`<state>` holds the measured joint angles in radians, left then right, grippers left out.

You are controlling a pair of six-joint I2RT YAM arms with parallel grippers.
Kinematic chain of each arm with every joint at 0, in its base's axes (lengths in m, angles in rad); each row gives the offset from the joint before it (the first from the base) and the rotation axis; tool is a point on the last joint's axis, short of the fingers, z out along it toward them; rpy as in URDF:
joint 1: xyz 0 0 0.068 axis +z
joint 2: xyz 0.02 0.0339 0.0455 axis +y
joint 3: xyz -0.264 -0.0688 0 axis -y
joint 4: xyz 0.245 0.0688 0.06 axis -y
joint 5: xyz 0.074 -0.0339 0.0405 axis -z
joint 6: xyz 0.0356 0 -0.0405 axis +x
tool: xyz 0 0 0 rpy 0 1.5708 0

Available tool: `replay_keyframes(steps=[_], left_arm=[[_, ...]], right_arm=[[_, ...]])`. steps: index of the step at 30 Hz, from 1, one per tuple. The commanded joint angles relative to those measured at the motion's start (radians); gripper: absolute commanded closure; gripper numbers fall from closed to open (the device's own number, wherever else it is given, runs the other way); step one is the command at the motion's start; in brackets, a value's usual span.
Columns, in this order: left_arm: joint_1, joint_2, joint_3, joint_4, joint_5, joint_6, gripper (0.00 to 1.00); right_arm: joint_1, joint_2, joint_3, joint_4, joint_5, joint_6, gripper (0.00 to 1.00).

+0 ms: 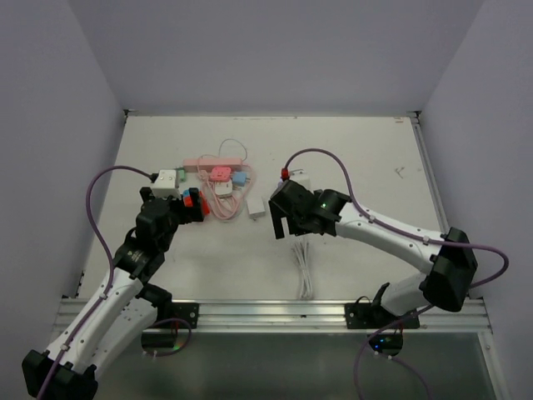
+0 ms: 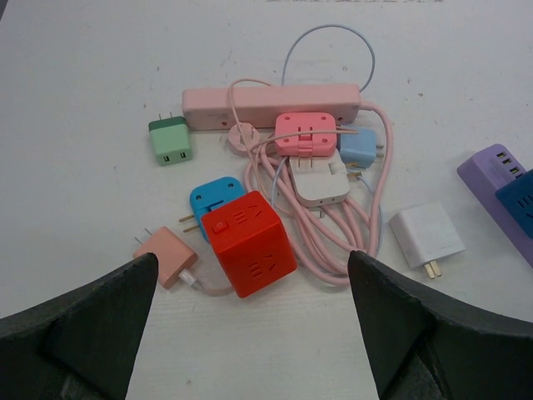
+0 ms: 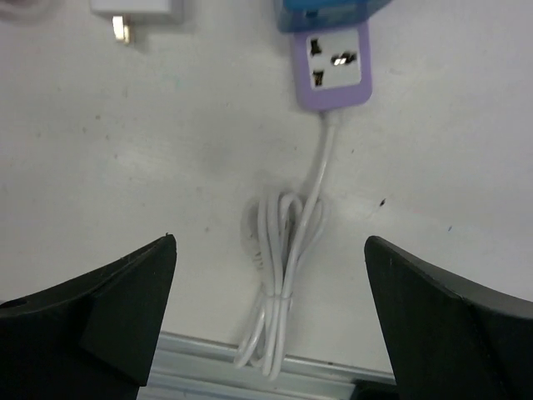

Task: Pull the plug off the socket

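Note:
Next, my right gripper moves outward over the purple socket strip (image 2: 491,179) and then down around the dark blue plug. That plug still sits beyond my open fingers.
A red cube socket (image 2: 250,243) lies on the white table with a blue plug (image 2: 215,198) against its far left side. A purple socket strip (image 2: 491,179) at the right carries a dark blue plug (image 2: 518,198). The right wrist view shows the same purple strip (image 3: 333,62) with the blue plug (image 3: 333,12) on it at the top edge. My left gripper (image 2: 252,258) is open and empty, above and just in front of the red cube. My right gripper (image 3: 270,237) is open and empty over the strip's coiled white cord (image 3: 283,267).
A pink power strip (image 2: 271,104) with a pink adapter (image 2: 306,133), a white adapter (image 2: 321,179) and looped pink cable lies behind the cube. A green charger (image 2: 170,140), a salmon charger (image 2: 166,257) and a white charger (image 2: 426,236) lie loose. A metal rail (image 1: 275,312) runs along the near edge.

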<state>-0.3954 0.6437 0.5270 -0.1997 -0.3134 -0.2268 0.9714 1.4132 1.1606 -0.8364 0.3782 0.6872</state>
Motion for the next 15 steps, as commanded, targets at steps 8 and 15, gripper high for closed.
replay_keyframes(steps=[8,15], left_arm=[[-0.007,-0.007,0.007,0.046,0.033,-0.013,0.00],[-0.007,0.002,0.007,0.045,0.033,-0.006,0.00]], right_arm=[[-0.238,0.266,0.309,0.031,0.009,-0.374,0.01],[-0.295,0.458,0.479,0.031,-0.084,-0.449,0.01]])
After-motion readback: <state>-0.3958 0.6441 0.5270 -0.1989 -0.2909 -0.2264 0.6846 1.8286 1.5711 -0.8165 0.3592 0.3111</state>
